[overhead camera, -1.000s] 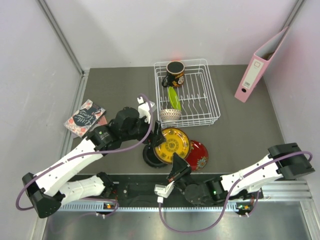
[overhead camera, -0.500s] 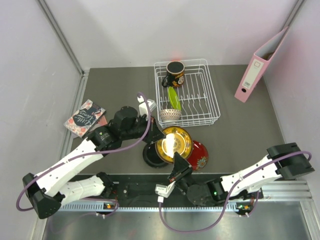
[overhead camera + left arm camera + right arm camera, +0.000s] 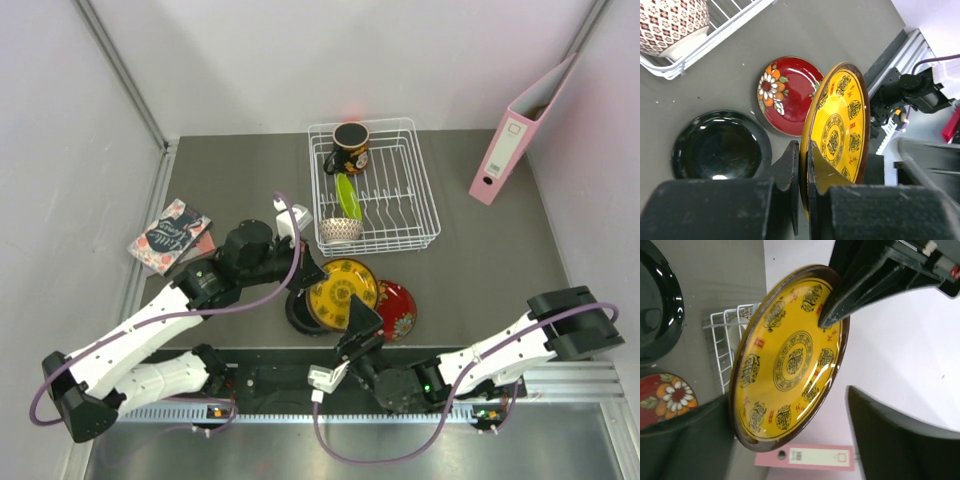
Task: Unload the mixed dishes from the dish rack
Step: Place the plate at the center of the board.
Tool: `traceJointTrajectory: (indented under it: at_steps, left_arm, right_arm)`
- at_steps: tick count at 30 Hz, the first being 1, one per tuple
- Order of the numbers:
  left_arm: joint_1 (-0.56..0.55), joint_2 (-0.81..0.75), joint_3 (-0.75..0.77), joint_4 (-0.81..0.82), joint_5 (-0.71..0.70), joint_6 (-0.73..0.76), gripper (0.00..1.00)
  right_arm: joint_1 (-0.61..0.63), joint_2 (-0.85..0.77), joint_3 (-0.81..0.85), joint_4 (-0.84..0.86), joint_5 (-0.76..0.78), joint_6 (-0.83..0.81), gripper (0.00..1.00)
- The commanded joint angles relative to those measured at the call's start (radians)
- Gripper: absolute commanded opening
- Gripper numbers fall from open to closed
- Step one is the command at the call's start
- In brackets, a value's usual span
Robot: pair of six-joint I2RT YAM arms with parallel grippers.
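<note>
I will cross over, lower and release, as bare tabletop past the red floral plate (image 3: pixel 397 310) lies below my left gripper and to its right in the top view.
My left gripper (image 3: pixel 306 272) (image 3: pixel 804 148) is shut on the rim of the yellow patterned plate (image 3: pixel 342 292) (image 3: pixel 837 125) (image 3: pixel 787 357), which it holds tilted on edge just in front of the dish rack (image 3: pixel 372 190). The right gripper (image 3: pixel 360 325) (image 3: pixel 787 395) is open, its fingers spread to either side of the plate's lower rim without touching it. On the table lie the glossy black plate (image 3: pixel 296 314) (image 3: pixel 720 152) and the red floral plate (image 3: pixel 397 310) (image 3: pixel 782 95). In the rack are the lime green plate (image 3: pixel 347 195), the beige bowl (image 3: pixel 341 231) (image 3: pixel 670 22) and the dark mug (image 3: pixel 350 147).
A pink ring binder (image 3: pixel 520 130) (image 3: pixel 805 457) leans against the right wall. A book (image 3: pixel 170 235) lies at the left of the table. The metal rail with the arm bases (image 3: pixel 300 385) runs along the near edge.
My left gripper has shut on the yellow plate's rim. The right gripper, which held the plate, has opened and let go of it.
</note>
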Motion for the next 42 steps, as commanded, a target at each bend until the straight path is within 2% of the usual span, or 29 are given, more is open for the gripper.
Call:
traceJointTrajectory:
  at_steps: [1,4,5,7,10,13,17,18,21,23,29,42]
  left_arm:
    - [0.001,-0.03,-0.01,0.041,-0.035,0.011,0.0]
    - [0.005,-0.047,-0.015,0.052,-0.075,-0.003,0.0]
    - [0.009,-0.05,-0.016,0.064,-0.088,-0.011,0.0]
    - [0.022,-0.058,-0.012,0.076,-0.113,-0.02,0.0]
    - [0.054,-0.043,0.002,0.112,-0.119,-0.046,0.0]
    - [0.074,0.014,0.017,0.161,-0.086,-0.066,0.0]
    - [0.076,0.135,0.048,0.244,-0.006,-0.095,0.0]
    - [0.076,0.188,0.056,0.266,0.023,-0.098,0.0]
    - [0.075,0.302,0.083,0.348,0.091,-0.132,0.0]
    - [0.071,0.383,0.102,0.394,0.126,-0.158,0.0]
    - [0.042,0.541,0.169,0.509,0.174,-0.184,0.0]
    - [-0.136,0.933,0.494,0.498,0.184,-0.161,0.0]
  right_arm:
    - [0.012,-0.02,0.032,0.123,0.055,-0.029,0.99]
    - [0.015,-0.043,0.049,0.272,0.094,-0.106,1.0]
    - [0.015,-0.051,0.075,0.416,0.122,-0.14,1.0]
    - [0.015,-0.088,0.118,0.564,0.159,-0.23,1.0]
    - [-0.001,-0.137,0.309,0.875,0.215,-0.298,1.0]
    - [-0.016,-0.213,0.428,0.98,0.213,-0.281,1.0]
    - [-0.06,-0.379,0.463,0.956,0.176,-0.024,1.0]
    - [-0.083,-0.458,0.454,0.931,0.161,0.103,1.0]
    - [-0.135,-0.586,0.419,0.789,0.115,0.313,1.0]
    - [-0.165,-0.617,0.417,0.715,0.101,0.366,1.0]
    - [-0.209,-0.622,0.42,0.689,0.114,0.358,1.0]
    - [-0.252,-0.612,0.382,0.692,0.128,0.355,1.0]
